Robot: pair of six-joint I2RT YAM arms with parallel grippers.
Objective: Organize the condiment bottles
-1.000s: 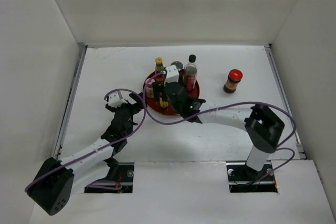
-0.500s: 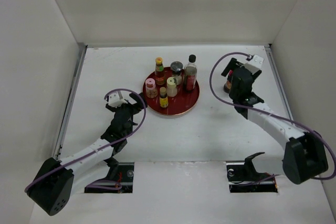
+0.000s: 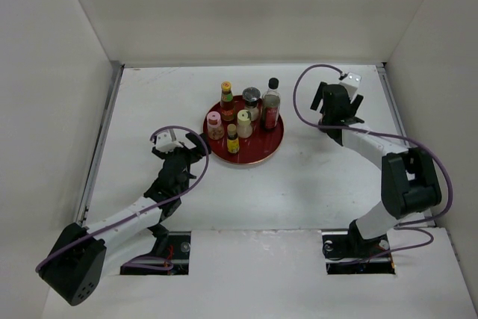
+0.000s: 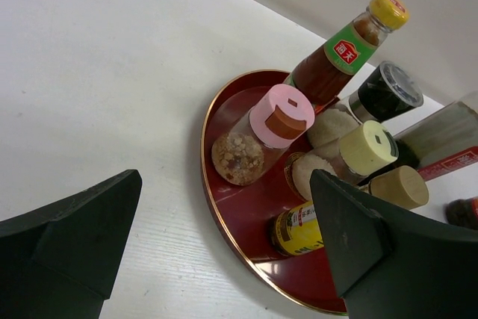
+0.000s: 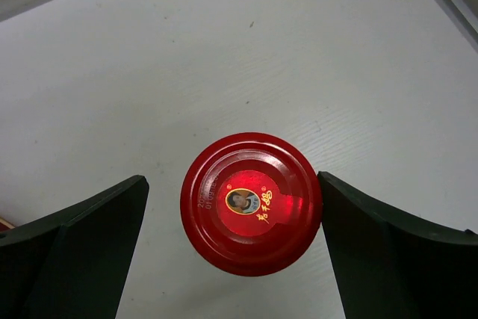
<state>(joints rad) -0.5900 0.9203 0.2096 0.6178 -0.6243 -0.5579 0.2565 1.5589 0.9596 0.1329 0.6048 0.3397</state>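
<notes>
I will next lower my right gripper around the jar's red cap [image 5: 252, 205] and close it on the cap's sides, because the cap is below, already between the gripper's open fingers.
Six condiment bottles stand on the round red tray [image 3: 272, 142]: a yellow-capped sauce bottle [image 3: 226, 98], a grey-lidded jar [image 3: 251, 99], a tall clear black-capped bottle [image 3: 271, 104], a pink-topped shaker [image 3: 214, 124], a cream-topped shaker [image 3: 244, 122] and a small yellow-labelled bottle [image 3: 232, 139]. The red-capped jar [image 5: 251, 203] stands alone on the table at the right. My right gripper [image 3: 334, 110] is directly above it and hides it from the top camera. It is open [image 5: 231, 178], one finger on each side of the cap. My left gripper [image 3: 183, 147] is open and empty by the tray's left rim [image 4: 205, 177].
The white table is walled at the back and on both sides. A raised metal strip [image 3: 392, 102] runs along the right edge close to the right gripper. In the left wrist view the pink shaker [image 4: 280, 115] and the small yellow-labelled bottle are nearest the left gripper.
The right arm has swung from over the tray to the right side and now sits over the red-capped jar. The left arm has hardly moved.
</notes>
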